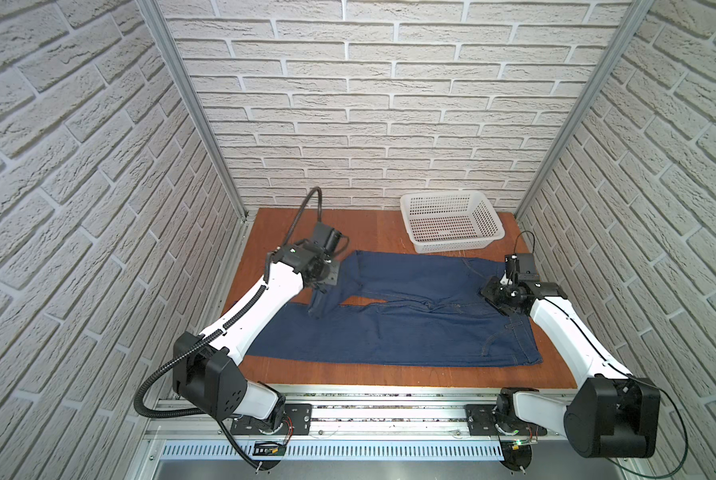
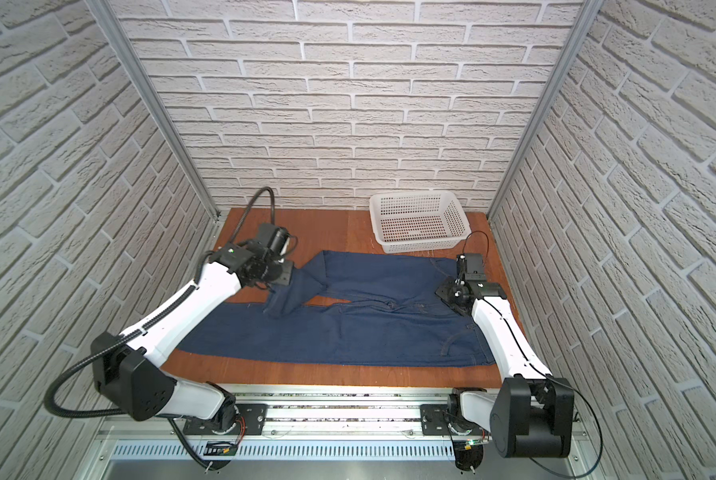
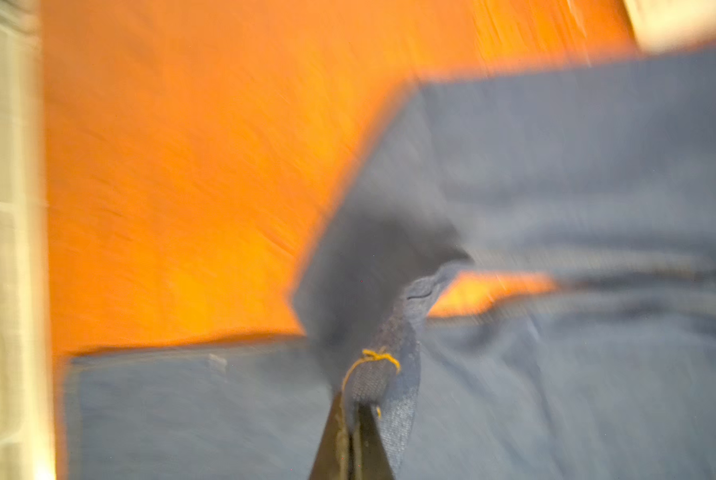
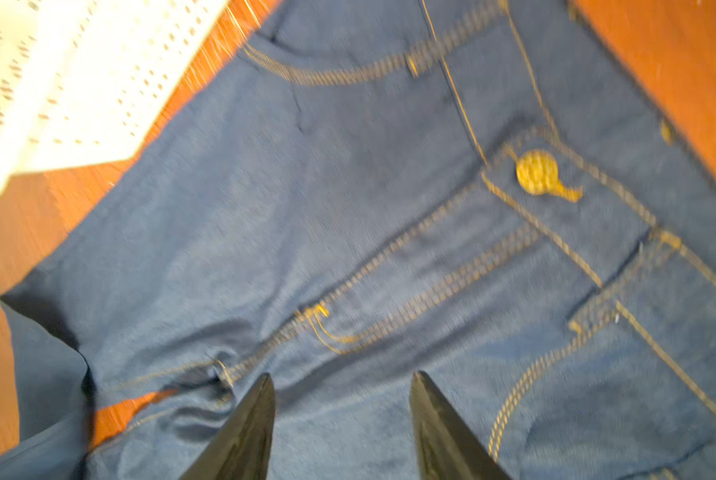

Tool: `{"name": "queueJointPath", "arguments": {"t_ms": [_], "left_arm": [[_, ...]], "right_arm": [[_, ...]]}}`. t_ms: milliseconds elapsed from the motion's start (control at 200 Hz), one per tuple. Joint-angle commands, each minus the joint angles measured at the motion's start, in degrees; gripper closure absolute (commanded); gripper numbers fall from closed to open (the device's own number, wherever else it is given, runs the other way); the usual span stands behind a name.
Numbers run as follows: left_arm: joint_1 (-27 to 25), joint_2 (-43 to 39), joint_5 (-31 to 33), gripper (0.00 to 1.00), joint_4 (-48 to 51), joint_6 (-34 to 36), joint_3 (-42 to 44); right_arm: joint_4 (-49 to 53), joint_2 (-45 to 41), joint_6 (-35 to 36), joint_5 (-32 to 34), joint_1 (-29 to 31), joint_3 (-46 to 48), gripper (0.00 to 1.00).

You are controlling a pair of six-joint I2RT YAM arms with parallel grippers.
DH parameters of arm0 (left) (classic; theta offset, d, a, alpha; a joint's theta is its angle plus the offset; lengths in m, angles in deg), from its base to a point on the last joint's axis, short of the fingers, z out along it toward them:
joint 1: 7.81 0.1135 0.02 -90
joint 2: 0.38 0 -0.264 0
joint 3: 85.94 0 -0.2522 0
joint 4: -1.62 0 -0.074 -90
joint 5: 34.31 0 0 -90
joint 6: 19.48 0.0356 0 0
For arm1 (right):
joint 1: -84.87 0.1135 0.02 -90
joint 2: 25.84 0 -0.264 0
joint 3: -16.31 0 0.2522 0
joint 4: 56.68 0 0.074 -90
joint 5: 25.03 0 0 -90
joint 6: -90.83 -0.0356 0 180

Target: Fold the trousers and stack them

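Note:
The trousers' far leg [image 3: 393,365] is bent and bare wood by the side [image 3: 126,128] lies outward of my left gripper, so my left gripper will next pull that leg's hem outward onto the wood and let go.
The trousers [image 1: 389,336] are dark blue jeans lying flat on the wooden table [image 1: 368,228], in both top views, waistband to the right and legs to the left. My left gripper [image 1: 325,289] is shut on the hem of the far leg [image 3: 393,365] and holds it off the table, so the cloth hangs in a fold over the near leg [image 2: 281,307]. My right gripper [image 4: 341,378] stands open just above the trousers' fly seam, with nothing between its fingers. A brass waistband button [image 4: 537,172] shows beyond it.
A white perforated basket [image 1: 451,224] stands at the back right of the table, just behind the trousers' waist end. Brick-patterned walls close in the left, right and back. Bare wood shows at the back left [image 2: 314,228].

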Motion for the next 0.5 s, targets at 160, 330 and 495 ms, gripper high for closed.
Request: {"name": "queueJointPath", "arguments": {"t_ms": [160, 330, 495], "left_arm": [[12.69, 9.42, 2.31, 0.99, 1.21, 7.63, -7.33], [18.61, 15.07, 3.78, 0.99, -2.00, 8.94, -10.81], [23.34, 20.94, 6.12, 0.99, -3.96, 9.76, -15.99]], "right_arm": [[-4.47, 5.24, 1.15, 1.59, -0.18, -7.35, 0.46], [-4.56, 9.16, 1.23, 2.16, -0.14, -10.16, 0.46], [-4.65, 12.64, 1.57, 3.38, -0.21, -12.43, 0.46]]}}
